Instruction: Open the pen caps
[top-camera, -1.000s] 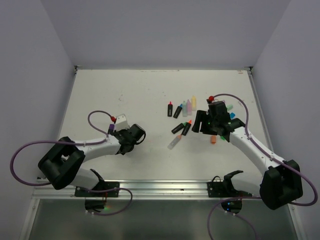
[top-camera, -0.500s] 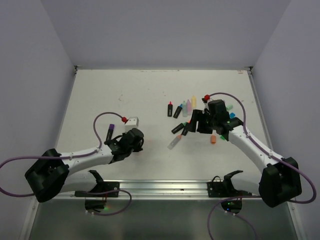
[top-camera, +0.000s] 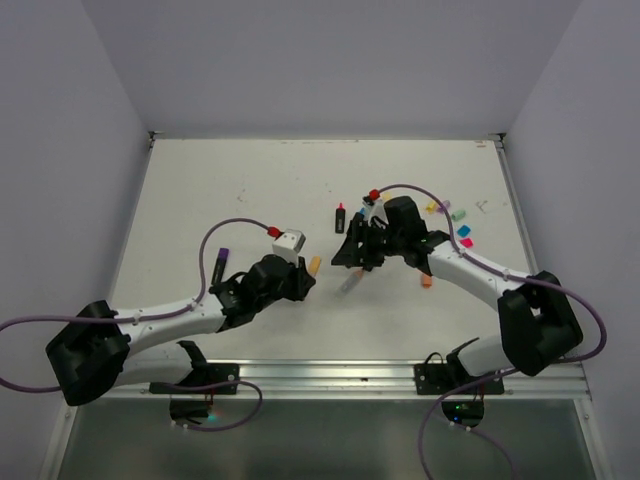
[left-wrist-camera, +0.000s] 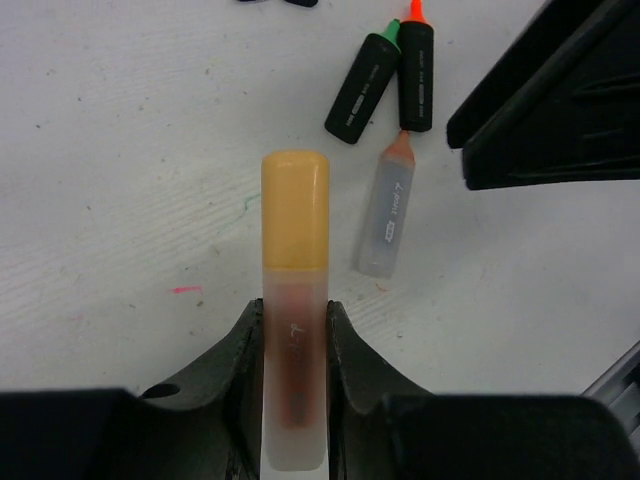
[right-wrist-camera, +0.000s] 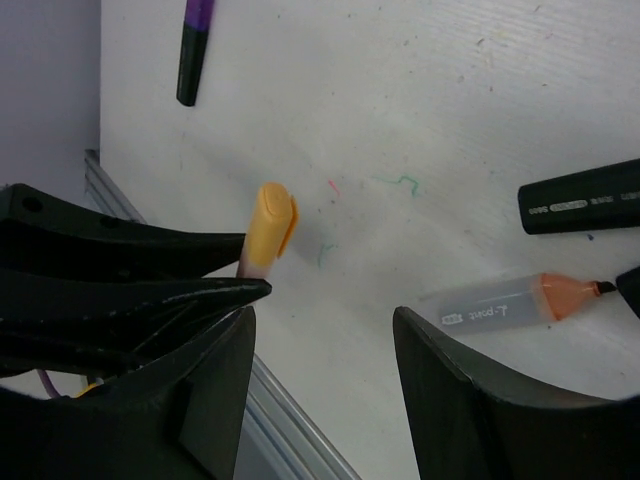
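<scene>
I will move my left gripper down and right in the top view to bare tabletop by the grey pen (top-camera: 327, 306), releasing the capped pen's body there.
My left gripper (left-wrist-camera: 295, 340) is shut on the translucent barrel of a pen (left-wrist-camera: 295, 380). Its orange-yellow cap (left-wrist-camera: 295, 210) points toward my right gripper. In the top view my left gripper (top-camera: 298, 277) holds the capped pen (top-camera: 313, 265) at mid-table. My right gripper (top-camera: 352, 255) is open, just right of the cap. In the right wrist view the cap (right-wrist-camera: 268, 230) shows beyond and left of my open right gripper (right-wrist-camera: 320, 390), not between the fingers. An uncapped grey pen with an orange tip (left-wrist-camera: 388, 215) lies on the table nearby.
Two black pens (left-wrist-camera: 362, 90) (left-wrist-camera: 416, 85) lie beyond the grey pen. A black pen with a pink end (top-camera: 340, 217) and a purple-ended one (top-camera: 219, 265) lie apart. Loose caps (top-camera: 465, 231) (top-camera: 426, 281) are scattered at the right. A metal rail (right-wrist-camera: 300, 420) runs along the near edge.
My left gripper has lifted the capped pen and moved right. My right gripper has swung left toward it, away from the loose caps and over the pen cluster.
</scene>
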